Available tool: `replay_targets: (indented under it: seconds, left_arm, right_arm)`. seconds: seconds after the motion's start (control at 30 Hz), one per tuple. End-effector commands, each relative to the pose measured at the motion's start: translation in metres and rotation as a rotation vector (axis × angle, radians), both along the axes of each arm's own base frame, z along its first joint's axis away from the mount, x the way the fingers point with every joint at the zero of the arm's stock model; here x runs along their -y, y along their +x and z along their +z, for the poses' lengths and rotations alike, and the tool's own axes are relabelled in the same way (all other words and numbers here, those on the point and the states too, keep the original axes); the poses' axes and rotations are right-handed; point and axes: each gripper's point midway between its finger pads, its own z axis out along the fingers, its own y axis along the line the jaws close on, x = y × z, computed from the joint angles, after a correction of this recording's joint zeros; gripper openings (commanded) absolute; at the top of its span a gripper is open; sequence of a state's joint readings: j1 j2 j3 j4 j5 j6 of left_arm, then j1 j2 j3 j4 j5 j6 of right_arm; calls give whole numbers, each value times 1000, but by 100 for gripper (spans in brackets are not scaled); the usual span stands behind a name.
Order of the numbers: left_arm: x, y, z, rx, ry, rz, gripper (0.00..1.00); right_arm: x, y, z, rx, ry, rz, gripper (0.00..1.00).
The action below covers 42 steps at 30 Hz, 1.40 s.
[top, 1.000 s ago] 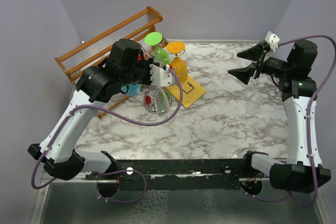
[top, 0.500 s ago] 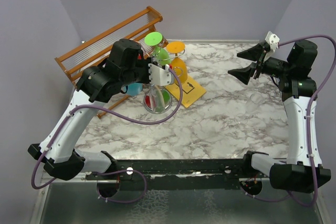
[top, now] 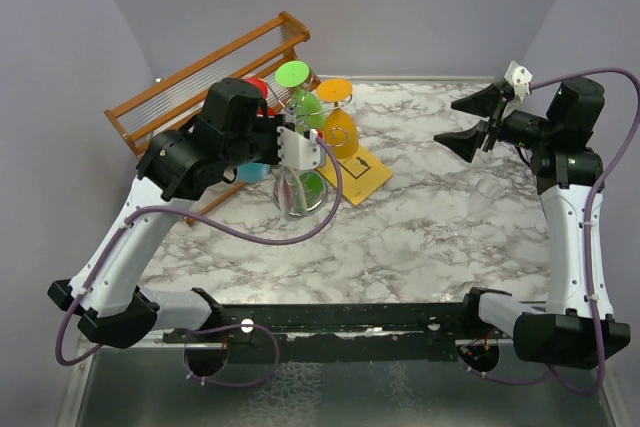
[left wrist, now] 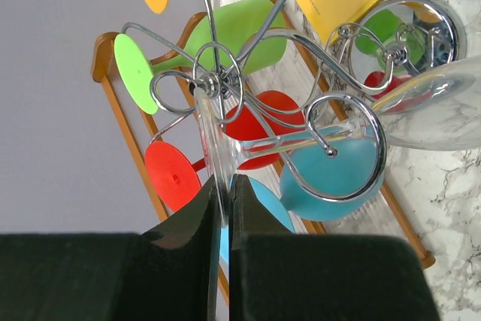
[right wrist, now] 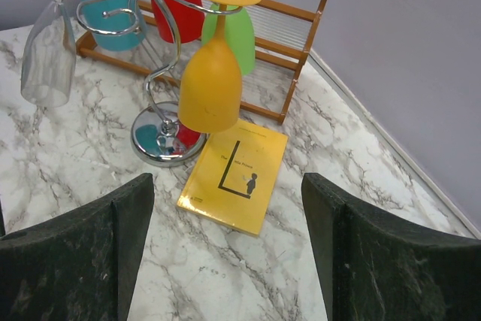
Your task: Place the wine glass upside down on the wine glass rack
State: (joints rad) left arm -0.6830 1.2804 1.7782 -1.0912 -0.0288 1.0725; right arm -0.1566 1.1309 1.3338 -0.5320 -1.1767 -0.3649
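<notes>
Next, my left gripper lowers the glass's base onto the curled rack arm, then releases.
The silver wire wine glass rack (top: 322, 105) stands at the back left on its round shiny base (right wrist: 161, 137). My left gripper (top: 292, 133) is shut on the foot of a clear wine glass (left wrist: 210, 140). The glass hangs upside down, its stem lying in a curled rack arm (left wrist: 361, 122) and its bowl (top: 296, 193) below, also showing in the right wrist view (right wrist: 47, 50). My right gripper (top: 472, 123) is open and empty, raised at the right, well away from the rack.
Orange (top: 340, 117), green (top: 300, 87), red (left wrist: 259, 122) and blue (left wrist: 331, 174) glasses hang on the same rack. A yellow book (top: 362, 173) lies beside the base. A brown wooden slatted rack (top: 190, 82) stands behind, against the left wall.
My left gripper has shifted a little left and to the front with the clear glass, drawing its stem further along the rack arm. The right arm has not moved.
</notes>
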Motion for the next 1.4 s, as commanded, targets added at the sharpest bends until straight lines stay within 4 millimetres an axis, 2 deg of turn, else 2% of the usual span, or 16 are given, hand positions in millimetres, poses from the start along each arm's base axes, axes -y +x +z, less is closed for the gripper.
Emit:
replay_targets:
  seconds: [0.0,0.3,0.93,1.37]
  left_arm:
    - [-11,-9,13,42,7,1,0]
    - [-15,-17,11,37,37,-28,0]
    - [7,-44,17,-27,-46,-198,0]
    - [26,-33,1,-59,-49,-230,0]
  right_arm:
    - [-3,-9,2,13,0,26,79]
    - [-3,-9,2,14,-1,28,79]
    - [-3,-10,0,10,0,33,80]
    - [-3,-11,0,12,-3,35,80]
